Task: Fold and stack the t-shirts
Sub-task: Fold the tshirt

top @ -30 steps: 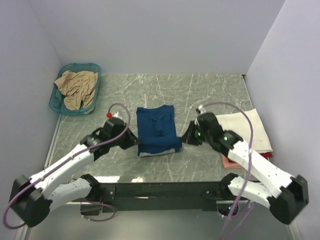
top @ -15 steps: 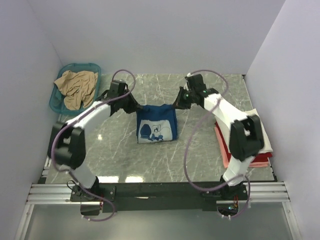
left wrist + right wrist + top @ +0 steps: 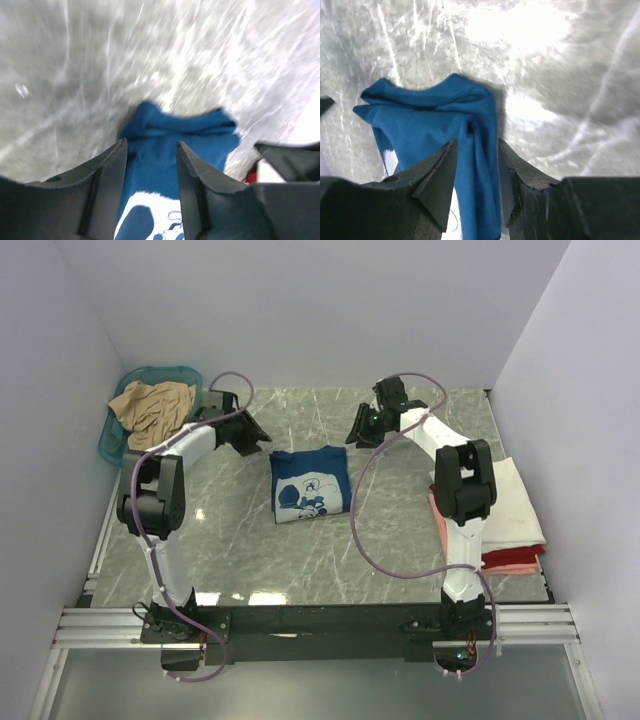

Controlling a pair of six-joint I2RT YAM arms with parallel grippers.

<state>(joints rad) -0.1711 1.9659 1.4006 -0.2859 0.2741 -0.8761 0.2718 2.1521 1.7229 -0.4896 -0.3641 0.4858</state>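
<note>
The t-shirt's white print (image 3: 308, 496) (image 3: 152, 210) lies back from my left gripper and to its right in the top view. My left gripper should move its fingers over it next and close them empty.
The dark blue t-shirt (image 3: 310, 485) lies folded on the marble table, white print up. Both arms reach to its far edge. My left gripper (image 3: 256, 436) hangs just off the far left corner and my right gripper (image 3: 358, 434) just off the far right corner. In the left wrist view the left gripper (image 3: 151, 145) is open, with the blue shirt (image 3: 175, 135) lying below the gap. The right gripper (image 3: 477, 142) is open too, over the shirt's folded edge (image 3: 430, 125). A tan t-shirt (image 3: 152, 412) is bunched in the basket. A cream-white t-shirt (image 3: 495, 498) tops a stack with pink (image 3: 505, 562) and red layers.
A teal plastic basket (image 3: 112, 445) stands at the far left corner. White walls close in the table on three sides. The folded stack sits against the right wall. Purple cables loop from both arms over the table.
Both grippers carried the shirt's near edge up and over to the far side, turning the print face up. Both have since opened and let the cloth go; it lies flat.
</note>
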